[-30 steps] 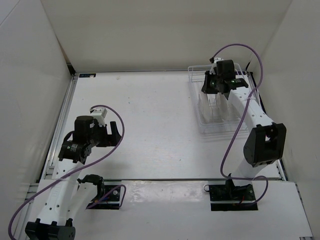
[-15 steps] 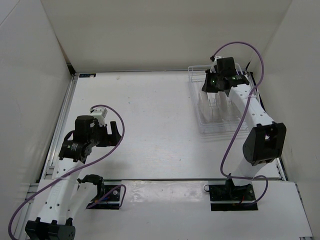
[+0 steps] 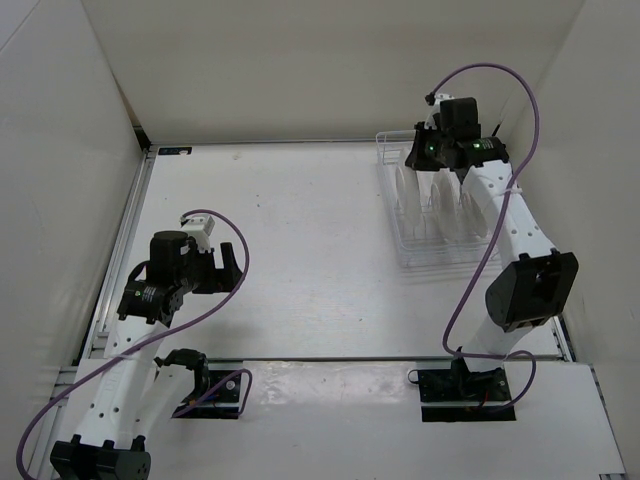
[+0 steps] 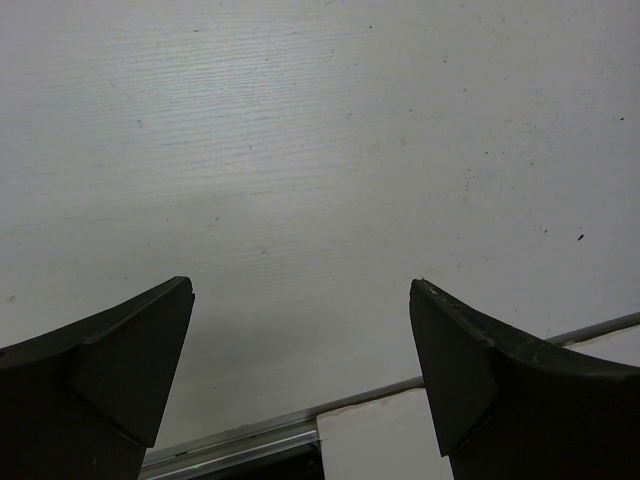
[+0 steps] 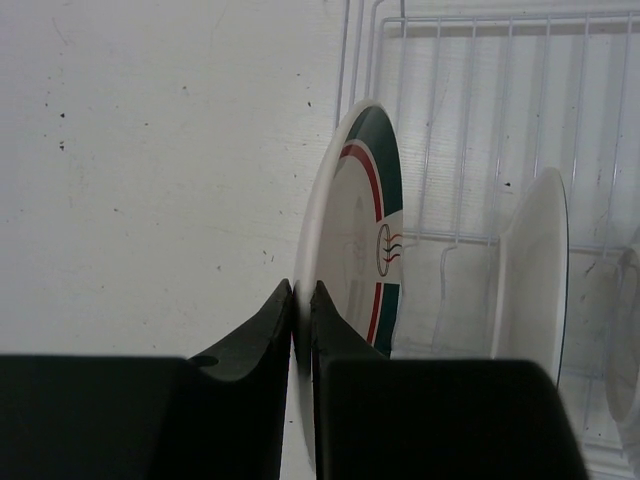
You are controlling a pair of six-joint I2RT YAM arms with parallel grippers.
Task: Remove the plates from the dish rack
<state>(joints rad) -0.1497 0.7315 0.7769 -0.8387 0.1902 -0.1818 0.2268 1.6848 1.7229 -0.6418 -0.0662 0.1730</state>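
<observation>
The robot's right gripper will carry the plate with the green outer ring to the left in the top view, back and down, and let go of it there, because the table is bare that way.
A white wire dish rack (image 3: 400, 240) sits at the far right of the table, with several white plates standing on edge in it. My right gripper (image 5: 303, 296) is shut on the rim of a plate with a green outer ring and red inner ring (image 5: 362, 215), holding it upright over the rack's left side. Another upright white plate (image 5: 535, 270) stands to its right in the dish rack (image 5: 470, 120). From above, the right gripper (image 3: 428, 160) hangs over the rack's far end. My left gripper (image 4: 300, 300) is open over bare table near the front left, also seen from above (image 3: 232, 268).
White walls close in the table on the left, back and right. A metal seam (image 4: 250, 430) runs along the table's near edge under the left gripper. The rack lies close to the right wall.
The right gripper closed on the green-ringed plate's rim, and the wrist moved up. The left arm stayed still.
</observation>
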